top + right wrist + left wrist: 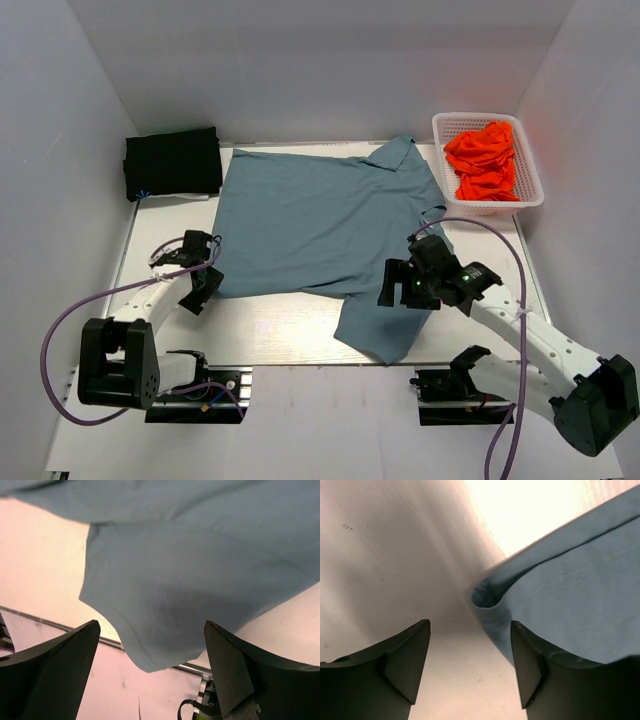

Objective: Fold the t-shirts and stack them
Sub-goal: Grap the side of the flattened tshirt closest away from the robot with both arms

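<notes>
I will move my right gripper down and back onto the sleeve's near hem corner (388, 359) (148, 665), because that corner is below it and back toward the front edge of the table.
A slate-blue t-shirt (320, 220) lies spread flat on the table, one sleeve (385, 325) reaching toward the front edge. My left gripper (205, 288) is open at the shirt's near-left hem corner. In the left wrist view the corner (490, 597) lies just ahead of the open fingers (470, 645), with the right finger over the cloth. My right gripper (400, 292) is open and empty above the front sleeve (175, 580); its fingers (150, 645) straddle the sleeve's hem from above. Black shirts (172, 163) sit folded at the back left. Orange-red shirts (485, 160) lie crumpled in the basket.
A white lattice basket (530, 195) stands at the back right corner. White walls enclose the table on the left, back and right. The table's front edge (300, 362) runs just below the sleeve. Purple cables loop beside both arms.
</notes>
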You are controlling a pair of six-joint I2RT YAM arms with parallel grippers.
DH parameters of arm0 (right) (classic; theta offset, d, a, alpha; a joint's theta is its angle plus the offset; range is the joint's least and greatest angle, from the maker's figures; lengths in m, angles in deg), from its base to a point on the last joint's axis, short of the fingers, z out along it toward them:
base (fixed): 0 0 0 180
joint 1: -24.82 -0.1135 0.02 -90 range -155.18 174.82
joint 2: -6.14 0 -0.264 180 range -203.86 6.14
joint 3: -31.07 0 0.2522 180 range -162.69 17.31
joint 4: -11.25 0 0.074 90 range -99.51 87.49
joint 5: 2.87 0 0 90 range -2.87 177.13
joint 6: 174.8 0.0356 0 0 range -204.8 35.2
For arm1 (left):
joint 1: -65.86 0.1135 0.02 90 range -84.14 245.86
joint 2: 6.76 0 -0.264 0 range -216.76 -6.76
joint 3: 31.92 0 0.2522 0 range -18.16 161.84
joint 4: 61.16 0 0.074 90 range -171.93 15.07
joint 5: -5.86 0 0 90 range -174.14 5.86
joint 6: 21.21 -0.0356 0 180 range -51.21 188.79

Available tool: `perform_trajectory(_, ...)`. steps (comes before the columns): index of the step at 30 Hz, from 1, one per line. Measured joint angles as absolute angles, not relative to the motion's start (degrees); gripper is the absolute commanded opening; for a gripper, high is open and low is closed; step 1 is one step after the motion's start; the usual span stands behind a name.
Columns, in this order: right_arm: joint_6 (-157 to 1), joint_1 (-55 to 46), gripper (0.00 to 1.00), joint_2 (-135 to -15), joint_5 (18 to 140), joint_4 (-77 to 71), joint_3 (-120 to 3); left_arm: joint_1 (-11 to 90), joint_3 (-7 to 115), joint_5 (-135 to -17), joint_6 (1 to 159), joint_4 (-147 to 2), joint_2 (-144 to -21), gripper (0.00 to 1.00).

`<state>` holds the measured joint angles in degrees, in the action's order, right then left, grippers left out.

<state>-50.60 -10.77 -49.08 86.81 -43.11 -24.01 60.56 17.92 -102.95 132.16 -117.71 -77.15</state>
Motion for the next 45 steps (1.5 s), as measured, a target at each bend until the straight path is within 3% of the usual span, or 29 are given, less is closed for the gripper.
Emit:
perform_trajectory(4,-50.3,-12.76,0.9,-50.88,84.93,-43.44,-22.46,60.56,17.92,-103.27,132.38,-115.79,-77.15,0.53)
perform_trajectory(7,-49.64,-15.14,0.9,-51.77,84.32,-44.47,-22.04,60.56,17.85,-103.3,132.4,-114.34,-77.58,0.33)
perform_trajectory(8,-49.09,-16.0,0.9,-51.84,84.21,-44.75,-21.87,60.56,17.81,-103.21,132.34,-113.95,-77.95,0.19)
perform_trajectory(11,-47.19,-18.42,0.89,-52.58,83.49,-45.67,-20.71,60.56,17.09,-103.21,132.82,-112.6,-78.83,0.0)
perform_trajectory(15,-42.8,-22.07,0.86,-54.79,83.1,-48.51,-18.54,60.56,16.06,-103.14,132.84,-112.09,-79.07,0.0)
perform_trajectory(18,-39.21,-24.17,0.79,-54.99,83.77,-51.77,-18.11,60.56,16.04,-102.95,132.71,-111.9,-79.07,0.0)
perform_trajectory(27,-36.88,-31.3,0.79,-59.49,83.93,-50.39,-17.04,60.56,16.06,-101.85,132.66,-111.9,-78.96,0.0)
perform_trajectory(30,-36.99,-32.7,0.69,-63.09,84.47,-47.37,-16.64,60.56,16.1,-101.53,132.66,-111.96,-78.96,0.0)
perform_trajectory(33,-36.68,-33.07,0.33,-65.63,86.2,-45.54,-16.64,60.56,16.39,-101.26,132.64,-112.33,-78.83,0.0)
perform_trajectory(35,-35.74,-33.07,0.01,-65.5,87.38,-44.88,-16.56,60.56,16.96,-101.2,132.4,-112.77,-78.65,0.0)
perform_trajectory(45,-32.72,-32.56,0.0,-53.22,92.06,-45.67,-17.08,60.56,20.13,-99.25,130.09,-113.01,-75.64,0.0)
